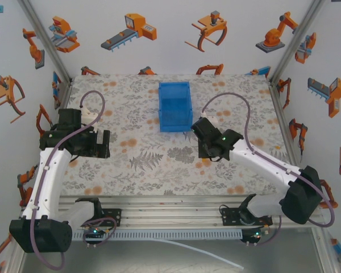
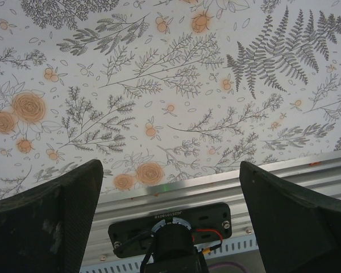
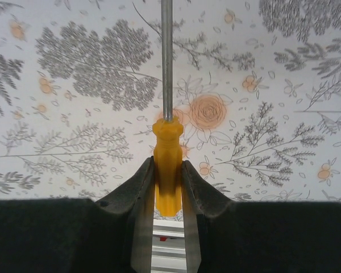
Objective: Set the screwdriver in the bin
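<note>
My right gripper should next carry the screwdriver outward over the bin's empty bottom, go down between the bin's sides and let go of the screwdriver's handle. The bottom of the bin is outward of my gripper.
The screwdriver has an orange-yellow handle and a slim metal shaft that runs up out of the right wrist view. My right gripper is shut on the handle, holding it above the floral cloth. From above, the right gripper sits just right of and nearer than the blue bin, which stands at the back middle of the table and looks empty. My left gripper is open with nothing between its fingers, hovering over the left side of the table.
A floral tablecloth covers the table. An aluminium rail with the arm bases runs along the near edge. Printed walls and metal posts close in the left, right and back sides.
</note>
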### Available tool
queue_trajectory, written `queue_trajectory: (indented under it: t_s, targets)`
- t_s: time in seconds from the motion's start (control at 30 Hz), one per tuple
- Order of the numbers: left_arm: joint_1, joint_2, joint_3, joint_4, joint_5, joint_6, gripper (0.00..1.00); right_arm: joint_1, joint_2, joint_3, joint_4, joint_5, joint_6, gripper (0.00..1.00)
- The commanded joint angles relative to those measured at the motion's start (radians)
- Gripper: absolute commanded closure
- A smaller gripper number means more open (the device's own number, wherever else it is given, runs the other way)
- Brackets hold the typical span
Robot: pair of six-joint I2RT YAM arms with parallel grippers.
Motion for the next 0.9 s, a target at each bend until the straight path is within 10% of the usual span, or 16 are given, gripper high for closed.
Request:
queue_trajectory:
  t_s: [0.0, 0.87]
  targets:
    - [0.008, -0.001, 0.022, -0.005, 0.001, 0.001, 0.03, 0.008, 0.05, 0.138, -0.045, 0.031, -0.064, 0.84]
    - [0.05, -0.019, 0.044, -0.033, 0.025, -0.011, 0.03, -0.163, 0.94, 1.093, -0.075, -0.136, -0.311, 0.83]
